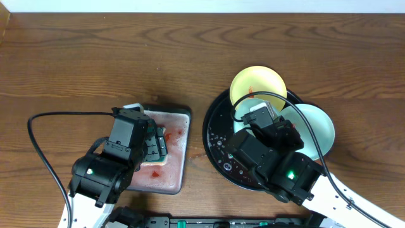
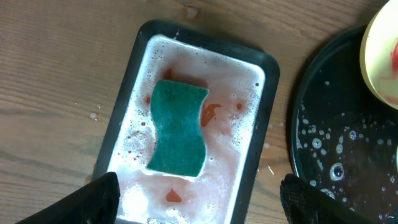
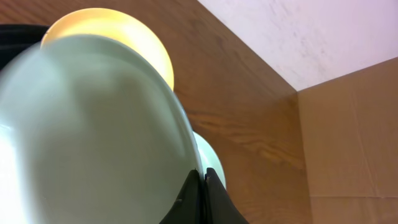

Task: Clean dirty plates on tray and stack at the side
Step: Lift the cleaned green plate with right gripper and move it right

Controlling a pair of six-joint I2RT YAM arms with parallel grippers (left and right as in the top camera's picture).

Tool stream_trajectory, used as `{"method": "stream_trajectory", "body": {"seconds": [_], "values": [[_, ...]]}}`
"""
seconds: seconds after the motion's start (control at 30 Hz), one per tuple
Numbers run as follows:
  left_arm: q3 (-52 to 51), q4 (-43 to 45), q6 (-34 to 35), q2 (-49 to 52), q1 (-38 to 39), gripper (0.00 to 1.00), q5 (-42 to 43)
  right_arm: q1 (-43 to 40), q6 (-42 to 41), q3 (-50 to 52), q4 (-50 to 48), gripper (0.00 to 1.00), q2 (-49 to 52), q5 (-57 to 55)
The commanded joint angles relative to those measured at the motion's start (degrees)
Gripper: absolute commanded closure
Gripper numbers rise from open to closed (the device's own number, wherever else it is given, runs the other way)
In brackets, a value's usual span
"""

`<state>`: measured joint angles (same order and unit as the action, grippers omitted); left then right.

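Observation:
The robot's right gripper should move to its right in the overhead view, go down and let go of the rim of the pale mint plate, because the clear tabletop past the other mint plate is that way.
My right gripper [image 3: 204, 177] is shut on the rim of a pale mint plate [image 3: 93, 130], which fills most of the right wrist view. A second mint plate [image 3: 213, 163] peeks out behind it, and the pale yellow plate [image 3: 134, 34] lies beyond. From overhead, the yellow plate [image 1: 256, 85] with a red smear and a mint plate [image 1: 314, 130] rest on the rim of the wet black tray [image 1: 215, 139], with my right gripper [image 1: 278, 123] over them. My left gripper [image 2: 202, 208] is open and empty above the soapy grey tray, just short of the teal sponge [image 2: 179, 127].
The small grey tray [image 2: 261, 124] holds pinkish foam and red sauce bits; it stands left of the black tray [image 2: 323, 143]. A cardboard wall [image 3: 348, 143] stands at the table's right side. Cables trail from both arms.

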<state>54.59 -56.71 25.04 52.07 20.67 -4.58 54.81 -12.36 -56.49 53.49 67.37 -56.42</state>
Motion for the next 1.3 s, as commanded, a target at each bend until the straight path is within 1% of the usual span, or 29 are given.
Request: {"method": "stream_trajectory", "body": {"seconds": [0.0, 0.03, 0.07, 0.1, 0.13, 0.2, 0.27, 0.4, 0.47, 0.57, 0.6, 0.67, 0.77, 0.83, 0.9, 1.0, 1.13, 1.27], "values": [[0.9, -0.2, -0.6, 0.0, -0.3, 0.17, 0.1, 0.4, 2.4, -1.3, -1.3, 0.99, -0.7, -1.0], [0.9, -0.2, -0.6, 0.0, -0.3, 0.17, 0.1, 0.5, 3.6, -1.3, -0.8, 0.99, -0.7, -1.7], [0.9, -0.2, -0.6, 0.0, -0.3, 0.17, 0.1, 0.4, 2.5, -1.3, -0.3, 0.99, -0.7, -3.3], [0.9, -0.2, -0.6, 0.0, -0.3, 0.17, 0.1, -0.1, -0.2, -1.3, 0.1, 0.99, -0.7, -4.4], [0.9, -0.2, -0.6, 0.0, -0.3, 0.17, 0.1, -1.2, -3.9, -1.3, 0.1, 0.99, -0.9, -3.1], [0.9, -0.2, -0.6, 0.0, -0.3, 0.17, 0.1, -3.4, -7.6, -1.3, 0.0, 0.99, -0.8, 2.6], [0.9, -0.2, -0.6, 0.0, -0.3, 0.17, 0.1, -8.1, -11.6, -1.3, 0.0, 0.99, -0.9, 10.5], [0.9, -0.2, -0.6, 0.0, -0.3, 0.17, 0.1, -18.5, -12.4, -1.3, -2.6, 0.99, -1.2, 23.4], [0.9, -0.2, -0.6, 0.0, -0.3, 0.17, 0.1, -25.0, -11.8, -1.3, -4.0, 0.99, -1.7, 31.4], [0.9, -0.2, -0.6, 0.0, -0.3, 0.17, 0.1, -38.1, -9.5, -1.3, -6.4, 0.99, -2.4, 46.0], [0.9, -0.2, -0.6, 0.0, -0.3, 0.17, 0.1, -45.2, -8.5, -1.3, -7.4, 0.99, -2.4, 52.4], [0.9, -0.2, -0.6, 0.0, -0.3, 0.17, 0.1, -55.8, -7.7, -1.3, -8.8, 0.99, -2.1, 59.8], [0.9, -0.2, -0.6, 0.0, -0.3, 0.17, 0.1, -69.2, -7.7, -1.3, -11.4, 0.99, -0.9, 67.1], [0.9, -0.2, -0.6, 0.0, -0.3, 0.17, 0.1, -77.2, -7.8, -1.3, -13.7, 0.99, 0.6, 69.9], [0.9, -0.2, -0.6, 0.0, -0.3, 0.17, 0.1, -84.0, -9.8, -1.3, -16.5, 0.99, 2.8, 70.4], [0.9, -0.2, -0.6, 0.0, -0.3, 0.17, 0.1, -91.4, -12.1, -1.3, -20.8, 0.99, 7.1, 70.4], [0.9, -0.2, -0.6, 0.0, -0.3, 0.17, 0.1, -98.0, -12.7, -1.3, -24.2, 0.99, 14.2, 69.2], [0.9, -0.2, -0.6, 0.0, -0.3, 0.17, 0.1, -100.2, -12.4, -1.3, -24.3, 0.99, 21.3, 65.7]]}}
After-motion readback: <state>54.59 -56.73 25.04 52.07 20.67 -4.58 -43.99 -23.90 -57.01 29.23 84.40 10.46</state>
